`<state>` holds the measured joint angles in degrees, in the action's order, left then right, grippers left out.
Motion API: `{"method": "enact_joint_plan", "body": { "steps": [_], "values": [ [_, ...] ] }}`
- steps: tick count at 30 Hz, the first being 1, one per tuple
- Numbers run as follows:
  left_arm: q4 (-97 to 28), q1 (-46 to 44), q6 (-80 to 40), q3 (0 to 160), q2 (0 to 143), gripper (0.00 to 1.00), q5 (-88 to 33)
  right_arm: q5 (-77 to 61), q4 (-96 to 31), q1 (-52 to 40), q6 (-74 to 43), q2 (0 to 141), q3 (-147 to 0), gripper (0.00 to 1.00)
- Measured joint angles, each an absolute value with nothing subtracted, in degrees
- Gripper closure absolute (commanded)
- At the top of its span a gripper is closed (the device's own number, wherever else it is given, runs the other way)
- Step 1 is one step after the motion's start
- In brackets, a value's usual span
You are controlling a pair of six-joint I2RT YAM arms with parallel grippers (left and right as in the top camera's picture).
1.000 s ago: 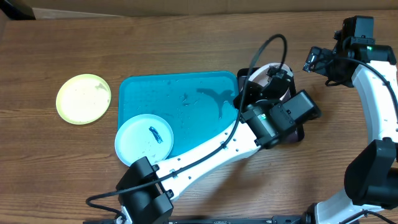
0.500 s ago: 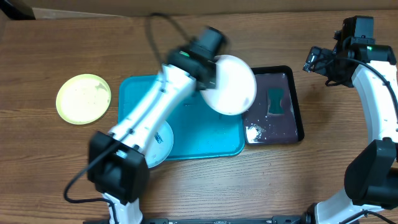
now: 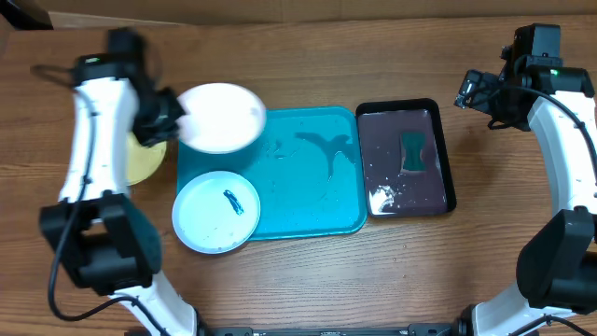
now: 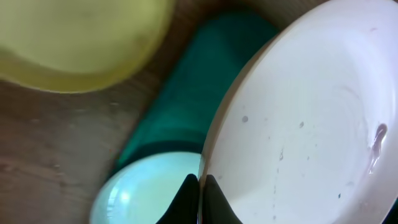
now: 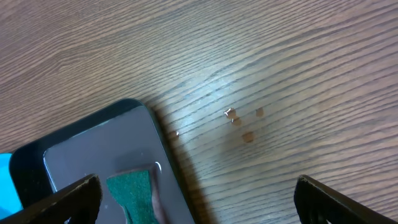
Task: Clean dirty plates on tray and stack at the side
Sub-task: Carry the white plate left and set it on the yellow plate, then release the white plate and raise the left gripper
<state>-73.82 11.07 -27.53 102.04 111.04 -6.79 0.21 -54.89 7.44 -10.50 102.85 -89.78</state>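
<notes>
The white plate needs to go to the left in the overhead view next, and my left gripper needs to carry it down onto the yellow-green plate (image 3: 140, 161) beside the tray.
My left gripper (image 3: 179, 118) is shut on the rim of the white plate (image 3: 220, 116), holding it above the far left corner of the turquoise tray (image 3: 298, 201). In the left wrist view the fingertips (image 4: 199, 186) pinch the white plate's (image 4: 298, 124) edge. The pale blue plate (image 3: 216, 213) lies on the tray's near left corner, a dark smear across it. The yellow-green plate (image 3: 140, 161) lies on the table left of the tray, partly hidden by my left arm. My right gripper (image 3: 474, 90) hangs open and empty above the table, far right.
A black tray (image 3: 448, 177) with a purple inside sits right of the turquoise tray and holds a green sponge (image 3: 413, 151) and some foam. The right wrist view shows that tray's corner (image 5: 93, 149), the sponge (image 5: 130, 186) and small water drops (image 5: 239, 121) on the wood.
My left arm has swung the white plate from over the black tray leftward across the turquoise tray to its far left corner. The right arm has not moved.
</notes>
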Motion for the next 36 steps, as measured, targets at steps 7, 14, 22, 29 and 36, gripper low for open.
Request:
{"method": "enact_joint_plan", "body": {
  "steps": [7, 14, 22, 29, 36],
  "values": [
    [-76.1, 25.1, -27.6, 102.0, 111.0, 0.96, -3.6, 0.2, -54.9, 7.4, -10.5, 102.8, -89.8, 0.0],
    [-76.5, 32.8, -28.1, 102.0, 111.0, 0.96, 1.5, 0.2, -54.9, 7.5, -10.5, 102.8, -89.8, 0.0],
    [-75.0, 33.8, -30.1, 102.0, 111.0, 0.96, 5.9, 0.2, -54.9, 7.4, -10.5, 102.8, -89.8, 0.0],
    [-73.1, 33.8, -30.6, 102.0, 112.8, 0.96, 6.5, 0.2, -54.9, 7.4, -10.5, 102.8, -89.8, 0.0],
    [-72.4, 33.7, -31.2, 102.0, 116.0, 0.96, 6.5, 0.2, -54.9, 7.4, -10.5, 102.8, -89.8, 0.0]
  ]
}}
